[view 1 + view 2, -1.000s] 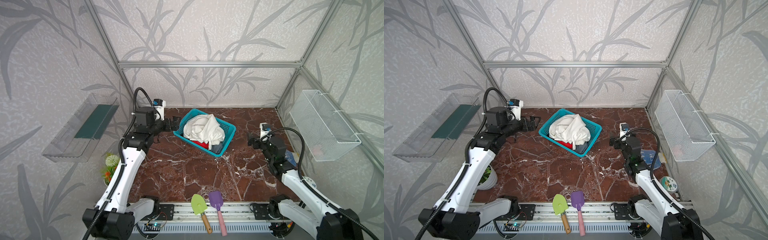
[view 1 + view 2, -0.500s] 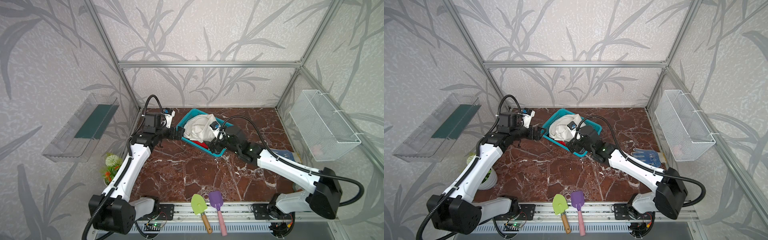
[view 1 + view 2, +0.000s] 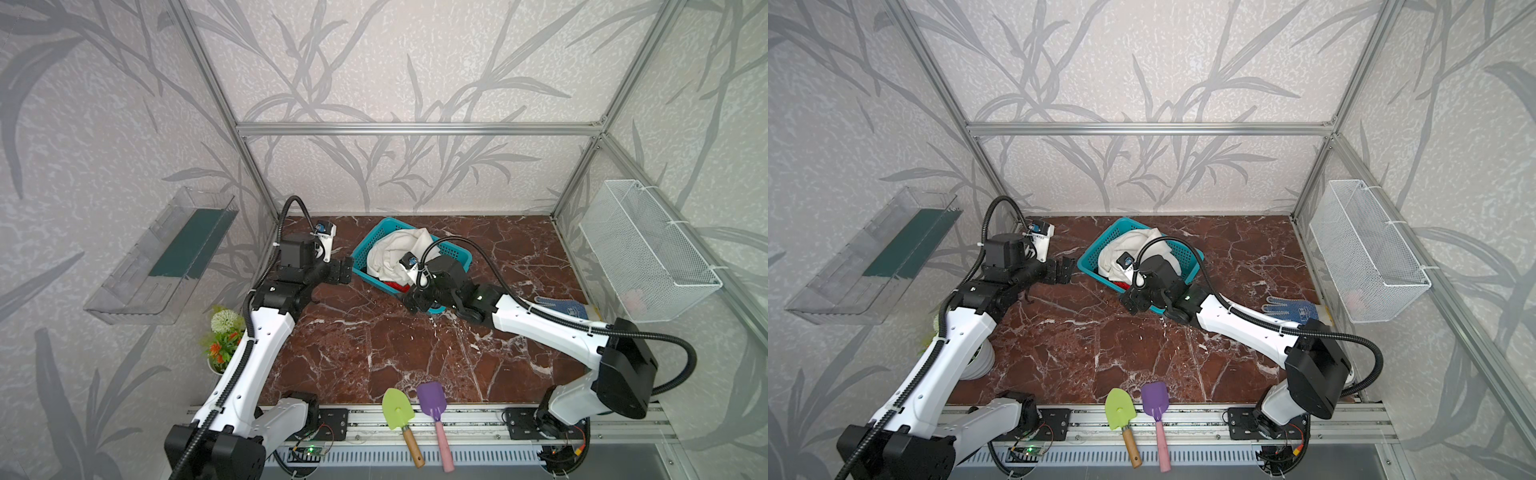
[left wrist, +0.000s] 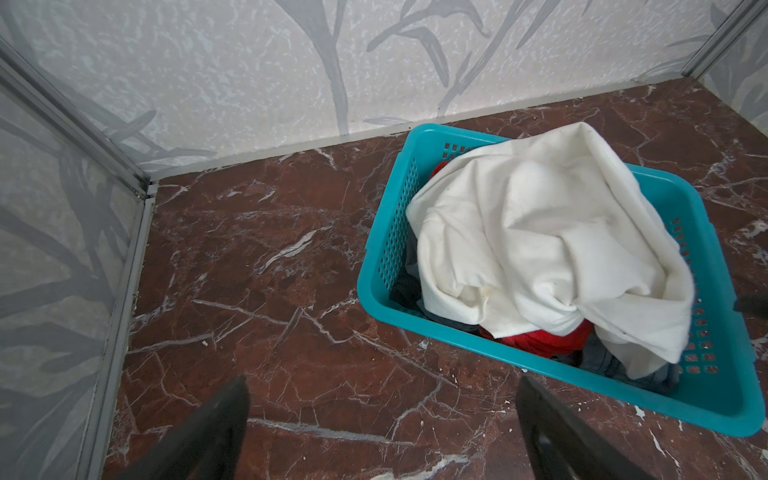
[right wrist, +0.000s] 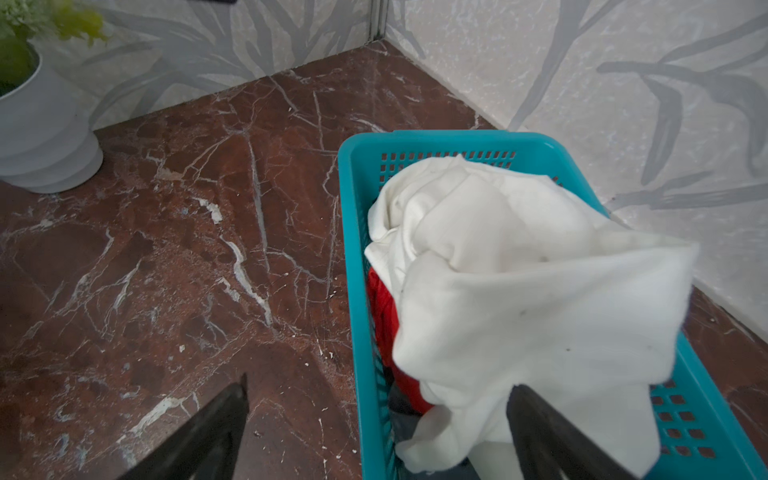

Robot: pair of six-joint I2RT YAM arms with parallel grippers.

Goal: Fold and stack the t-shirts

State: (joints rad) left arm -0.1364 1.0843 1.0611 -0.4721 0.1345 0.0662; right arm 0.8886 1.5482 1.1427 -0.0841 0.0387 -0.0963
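Observation:
My right gripper moves down next onto the near rim of the teal basket beside the red t-shirt, which lies below it, between its open fingers.
The t-shirts lie bunched in a teal basket (image 3: 457, 251) (image 3: 1187, 253) at the back middle of the table. The cream-white one (image 3: 390, 253) (image 4: 540, 249) (image 5: 519, 291) lies on top. A red one (image 4: 540, 338) (image 5: 382, 311) and a dark grey one (image 4: 648, 374) show beneath it. My left gripper (image 3: 345, 270) (image 4: 382, 415) hangs open just off the basket's left corner, above bare table. My right gripper (image 3: 415, 301) (image 5: 376, 424) is open at the basket's near corner. One finger is outside the wall and the other over the white cloth, holding nothing.
A white plant pot (image 3: 224, 336) (image 5: 41, 133) stands at the left edge. A green trowel (image 3: 397, 409) and a purple spade (image 3: 432, 401) lie at the front edge. A blue-and-white glove (image 3: 569, 307) lies to the right. A wire basket (image 3: 648, 253) hangs on the right wall.
My right arm has swung from the right side across to the basket's near corner. My left gripper has come lower and closer to the basket's left corner. Both stay open.

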